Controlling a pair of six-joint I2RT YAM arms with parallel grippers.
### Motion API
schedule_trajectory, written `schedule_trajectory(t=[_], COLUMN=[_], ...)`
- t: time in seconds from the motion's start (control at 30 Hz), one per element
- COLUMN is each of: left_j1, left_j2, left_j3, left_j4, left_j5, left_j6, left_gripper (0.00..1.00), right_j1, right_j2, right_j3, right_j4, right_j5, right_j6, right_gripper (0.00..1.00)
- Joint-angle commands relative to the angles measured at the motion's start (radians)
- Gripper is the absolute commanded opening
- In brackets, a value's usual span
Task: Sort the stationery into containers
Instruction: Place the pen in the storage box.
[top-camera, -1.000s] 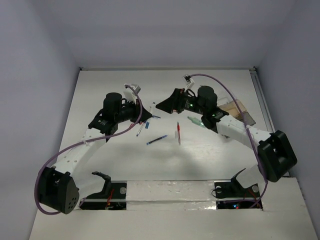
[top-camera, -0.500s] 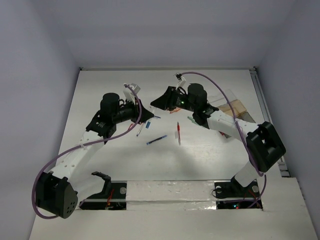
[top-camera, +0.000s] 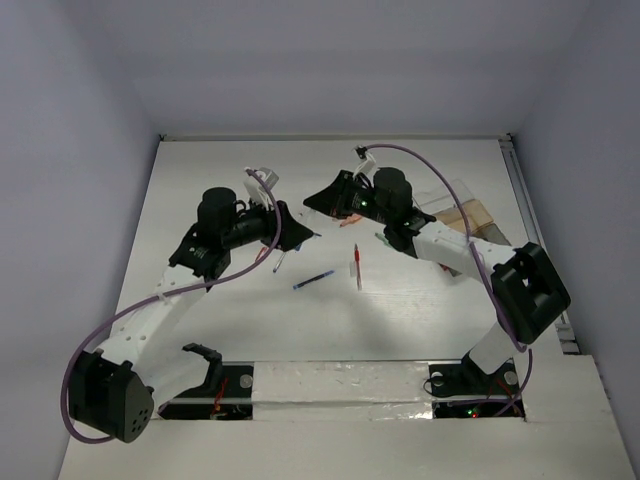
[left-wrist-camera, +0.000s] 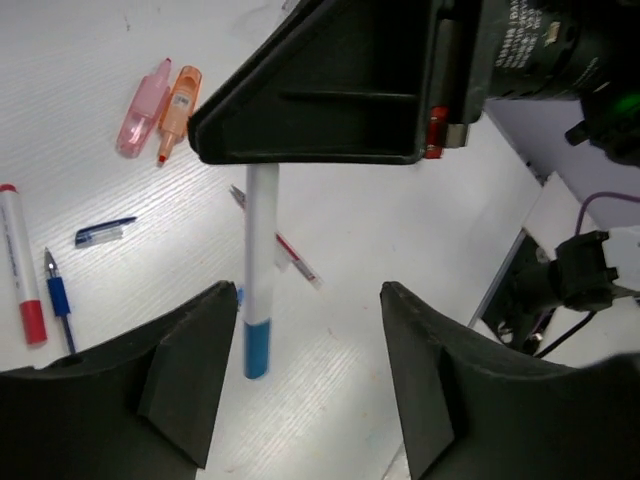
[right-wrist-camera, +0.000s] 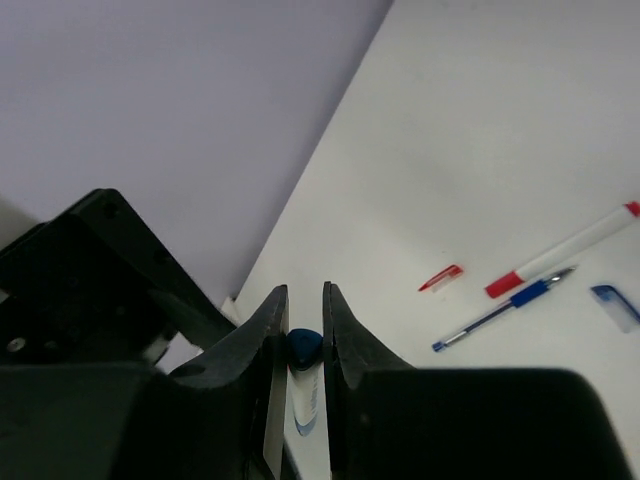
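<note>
The clear container lies right of my right gripper in the top view, so with the left gripper open I will carry the pen across and release it.
A white pen with a blue end (left-wrist-camera: 258, 285) hangs upright in the air between the two arms. My right gripper (right-wrist-camera: 304, 292) is shut on its blue top end (right-wrist-camera: 306, 348); in the left wrist view it is the black block (left-wrist-camera: 330, 90) above the pen. My left gripper (left-wrist-camera: 310, 300) is open around the pen's lower end, its fingers (left-wrist-camera: 190, 390) apart from it. From above, the left gripper (top-camera: 298, 236) and right gripper (top-camera: 322, 200) meet at mid-table. The containers (top-camera: 466, 214) sit at the far right, partly behind the right arm.
On the table lie a red-and-white pen (top-camera: 357, 266), a blue pen (top-camera: 314, 280), another pen (top-camera: 278, 262) and a green marker (top-camera: 384, 240). The left wrist view shows pink (left-wrist-camera: 143, 108) and orange (left-wrist-camera: 180, 100) highlighters and a blue cap (left-wrist-camera: 103, 233). A red cap (right-wrist-camera: 440, 278) lies loose.
My right gripper swung left to the pen and shut on its top. My left gripper, which was shut on the pen, has opened.
</note>
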Motion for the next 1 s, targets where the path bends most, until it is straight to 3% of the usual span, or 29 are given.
schedule_trajectory(t=[0.0,0.2,0.3,0.43,0.6,0.97], left_j1=[-0.003,-0.003,-0.003,-0.003,-0.003,-0.003], left_j2=[-0.046,-0.052,-0.054,-0.041,-0.017,0.067], left_j3=[0.0,0.003,0.005,0.014,0.029,0.066], left_j4=[0.04,0.025,0.015,-0.021,-0.087,-0.184], left_j5=[0.012,0.009,-0.016,-0.092,-0.224,-0.471], left_j6=[0.006,0.017,0.02,0.031,0.046,0.077], left_gripper=[0.58,0.89,0.96,0.96,0.96,0.94], right_j1=[-0.017,-0.177,-0.325,-0.505,-0.692,-0.8], right_j2=[-0.032,-0.09,-0.158,-0.228,-0.2,-0.045], right_j3=[0.033,-0.024,-0.104,-0.174,-0.171,-0.104], right_j4=[-0.042,-0.068,-0.088,-0.125,-0.134,-0.134], right_j5=[0.125,0.208,0.279,0.42,0.425,0.36], right_j6=[-0.041,-0.018,-0.015,-0.058,-0.093,-0.118], right_gripper=[0.0,0.0,0.0,0.0,0.0,0.0])
